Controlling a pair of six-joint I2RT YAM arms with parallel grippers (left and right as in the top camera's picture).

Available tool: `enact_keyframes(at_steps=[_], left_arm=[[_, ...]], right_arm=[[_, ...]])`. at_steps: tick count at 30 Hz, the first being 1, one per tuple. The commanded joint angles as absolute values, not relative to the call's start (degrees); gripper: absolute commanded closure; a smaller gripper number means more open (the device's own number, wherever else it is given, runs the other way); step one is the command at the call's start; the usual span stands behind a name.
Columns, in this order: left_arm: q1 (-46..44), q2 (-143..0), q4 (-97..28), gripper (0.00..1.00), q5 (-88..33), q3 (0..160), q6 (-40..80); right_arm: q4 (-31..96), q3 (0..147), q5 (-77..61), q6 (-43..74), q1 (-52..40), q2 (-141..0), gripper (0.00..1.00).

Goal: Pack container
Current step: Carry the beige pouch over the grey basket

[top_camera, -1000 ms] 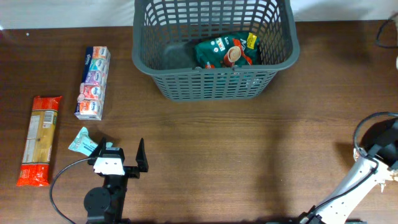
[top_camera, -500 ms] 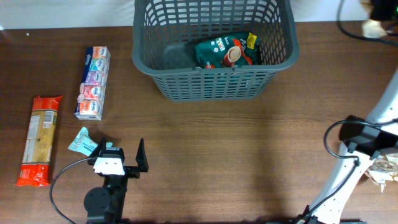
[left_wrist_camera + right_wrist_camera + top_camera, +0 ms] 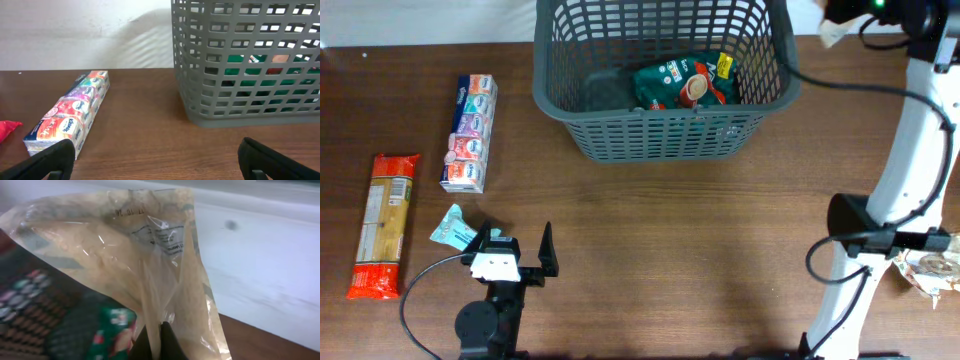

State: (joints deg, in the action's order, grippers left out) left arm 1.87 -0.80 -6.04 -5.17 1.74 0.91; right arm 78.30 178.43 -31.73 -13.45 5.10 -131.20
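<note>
The green packet [image 3: 116, 330] lies below my right gripper, to its left in the overhead view, so next my right gripper should swing down over the packet to release the bag [image 3: 150, 255].
The dark grey lattice basket [image 3: 665, 75] stands at the back centre and holds a green packet [image 3: 685, 82]. My right gripper [image 3: 838, 22] hovers just past the basket's far right corner, shut on a clear bag of pale contents [image 3: 830, 36]. In the right wrist view the bag [image 3: 150, 255] hangs up from the shut fingers [image 3: 165, 340], with the green packet [image 3: 112, 330] blurred below. My left gripper [image 3: 520, 258] is open and empty, low near the table's front left. In the left wrist view the left gripper [image 3: 160, 165] faces the basket [image 3: 245, 65].
A long colourful multipack [image 3: 470, 133] lies left of the basket and shows in the left wrist view [image 3: 70, 117]. A red-ended pasta packet [image 3: 382, 225] and a small teal packet [image 3: 453, 228] lie at front left. Another packet [image 3: 930, 272] lies at the right edge by my right arm's base.
My right arm has swung left from the back right edge towards the basket's far right corner, carrying the clear bag. The left arm has not moved.
</note>
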Motion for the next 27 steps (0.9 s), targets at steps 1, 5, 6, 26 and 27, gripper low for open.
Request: enact_keyframes(at_steps=[1,5,6,26,27], left_arm=[[2.15,-0.34,-5.85,0.01,-5.58,1.32,0.58],[2.15,-0.34,-5.85,0.01,-5.61,1.32,0.58],[2.15,-0.34,-5.85,0.01,-5.61,1.32,0.58],[2.15,-0.34,-5.85,0.01,-5.58,1.32,0.58],[2.15,-0.34,-5.85,0.01,-5.61,1.32,0.58]], right_arm=[[80.34,180.0,-34.09,-13.06,1.8,-128.84,0.96],[83.11,178.67,-30.28,-13.21,-2.7,-128.92,0.97],[83.44,178.06,-29.58,-13.21,-3.95,-128.97,0.96],[67.2,144.05,-22.22,-14.96,-10.13,-129.05,0.96],[66.63,142.74,-22.22,-14.94,-10.13,-129.05,0.96]])
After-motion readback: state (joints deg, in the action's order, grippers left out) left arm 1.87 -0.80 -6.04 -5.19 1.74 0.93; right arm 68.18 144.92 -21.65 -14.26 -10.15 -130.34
